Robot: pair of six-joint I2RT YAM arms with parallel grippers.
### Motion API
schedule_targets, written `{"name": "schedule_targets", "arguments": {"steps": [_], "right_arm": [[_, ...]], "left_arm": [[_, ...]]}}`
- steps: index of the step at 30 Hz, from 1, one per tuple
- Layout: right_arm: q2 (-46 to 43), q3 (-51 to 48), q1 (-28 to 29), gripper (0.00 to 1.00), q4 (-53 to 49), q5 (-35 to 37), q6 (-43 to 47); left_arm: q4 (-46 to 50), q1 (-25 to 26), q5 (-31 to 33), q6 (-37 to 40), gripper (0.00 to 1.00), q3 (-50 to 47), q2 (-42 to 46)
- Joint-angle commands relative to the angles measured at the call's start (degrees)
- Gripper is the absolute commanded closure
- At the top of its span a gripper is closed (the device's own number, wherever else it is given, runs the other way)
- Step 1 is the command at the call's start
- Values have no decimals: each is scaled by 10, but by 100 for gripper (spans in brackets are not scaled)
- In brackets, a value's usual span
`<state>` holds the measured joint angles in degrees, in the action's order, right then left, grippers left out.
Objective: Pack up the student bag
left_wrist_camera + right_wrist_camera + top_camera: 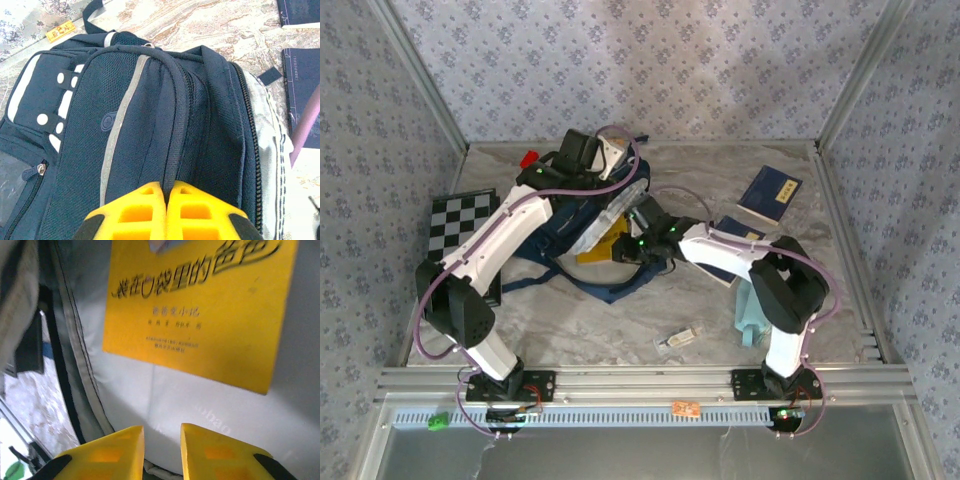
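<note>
The yellow book is already inside, so my left gripper will next lower the dark piped seam over the bag's opening [604, 270] and release it.
The student bag [563, 236], a navy backpack with white patches, lies at the table's left centre, its top toward the back. My left gripper [170, 188] is shut on a raised fold of the bag's fabric beside a zipper seam; from above it [603, 170] sits at the bag's far end. A yellow book [200, 305] with dark print lies on the bag's pale lining [200, 405]. My right gripper [162, 440] hovers just over that lining, its jaws a little apart with nothing between them. In the top view it [628, 238] is at the bag's open mouth, next to the yellow book [598, 250].
A black-and-white checkerboard [455, 225] lies at the left edge. Two dark blue booklets [770, 193] [740, 230] rest at the back right. A pale teal object [752, 320] and a small flat item [680, 338] lie near the front. A red thing [530, 158] sits behind the bag.
</note>
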<state>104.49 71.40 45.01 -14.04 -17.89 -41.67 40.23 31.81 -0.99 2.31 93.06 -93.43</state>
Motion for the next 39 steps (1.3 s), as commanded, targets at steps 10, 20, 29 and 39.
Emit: {"name": "schedule_targets", "arguments": {"steps": [10,20,29,39], "right_arm": [[89,38,-7,91,33,109,6],[100,73,-35,93,85,151,-8],[-23,-15,-33,86,70,120,23],[-226,-121,-109,71,-58,107,51]], "left_arm": [[-44,-4,-31,-4,100,11,38],[-50,-4,-31,-6,100,-1,42],[-52,-4,-33,-23,100,-25,45],[-70,-3,-88,-61,100,-131,61]]}}
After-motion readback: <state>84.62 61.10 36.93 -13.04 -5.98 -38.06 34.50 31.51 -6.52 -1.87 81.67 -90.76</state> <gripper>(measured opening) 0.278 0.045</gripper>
